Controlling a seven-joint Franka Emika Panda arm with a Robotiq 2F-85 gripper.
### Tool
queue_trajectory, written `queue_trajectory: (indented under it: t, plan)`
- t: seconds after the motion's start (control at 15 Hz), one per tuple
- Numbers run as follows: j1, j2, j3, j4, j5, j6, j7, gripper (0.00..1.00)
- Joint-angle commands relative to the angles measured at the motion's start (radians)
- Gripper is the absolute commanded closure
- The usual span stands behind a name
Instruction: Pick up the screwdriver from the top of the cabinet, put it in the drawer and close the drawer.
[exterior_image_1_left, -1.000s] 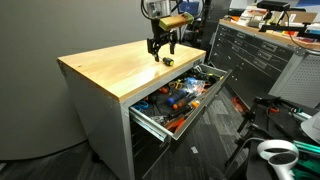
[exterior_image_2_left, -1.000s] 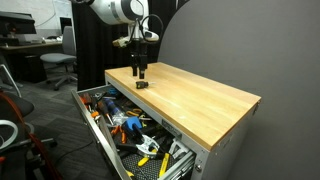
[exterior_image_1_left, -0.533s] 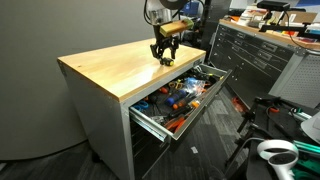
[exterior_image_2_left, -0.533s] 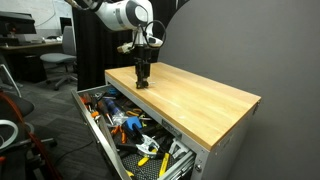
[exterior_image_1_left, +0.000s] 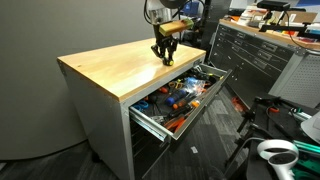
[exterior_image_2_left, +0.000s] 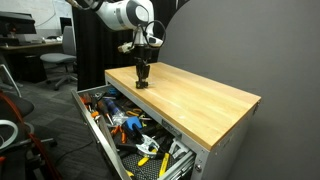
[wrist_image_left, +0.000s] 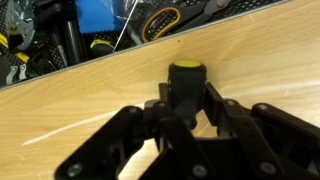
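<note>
The drawer is pulled out, so the robot's gripper will next carry the screwdriver (wrist_image_left: 187, 72) off the wooden top, past the top's edge and over the open drawer to release it.
In the wrist view the screwdriver (wrist_image_left: 187, 72), a stubby dark tool with a yellow end, lies on the light wooden top of the cabinet (wrist_image_left: 80, 110) near its edge. My gripper (wrist_image_left: 187, 97) is lowered over it, with a finger pressed against each side of the dark body. In both exterior views the gripper (exterior_image_1_left: 164, 58) (exterior_image_2_left: 141, 82) stands upright on the wooden top (exterior_image_1_left: 105, 70) (exterior_image_2_left: 205, 100) at the edge above the drawer. The drawer (exterior_image_1_left: 150, 124) (exterior_image_2_left: 97, 130) is pulled out and full of tools.
Orange, blue and red tools (exterior_image_1_left: 180, 97) fill the open drawer. A longer dark many-drawer cabinet (exterior_image_1_left: 255, 55) stands beyond it. An office chair (exterior_image_2_left: 60, 65) and a desk are off to the side, and white equipment (exterior_image_1_left: 276, 153) sits low in the foreground.
The gripper has come down onto the wooden top and its fingers have drawn in from wide open to either side of the screwdriver.
</note>
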Motion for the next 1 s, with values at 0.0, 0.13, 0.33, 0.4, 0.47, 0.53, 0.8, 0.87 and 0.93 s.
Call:
queue_trajectory:
  t: [0.0,0.13,0.33,0.4,0.47,0.53,0.8,0.87,0.93]
  plan:
    - [0.019,-0.068,0.015,-0.085,0.023,-0.031,-0.004,0.85]
    - [0.039,-0.101,0.029,-0.137,0.015,-0.049,0.003,0.85]
    - [0.070,-0.169,0.056,-0.240,0.014,-0.073,0.028,0.86]
    - [0.077,-0.185,0.069,-0.272,0.021,-0.078,0.037,0.86]
    - [0.088,-0.198,0.076,-0.302,0.019,-0.075,0.064,0.86]
    - [0.090,-0.207,0.089,-0.328,0.030,-0.067,0.075,0.86]
    - [0.103,-0.201,0.123,-0.366,0.038,-0.024,0.115,0.39]
    - [0.107,-0.193,0.126,-0.363,0.028,-0.014,0.122,0.38]
    - [0.105,-0.191,0.132,-0.365,0.034,-0.015,0.110,0.32]
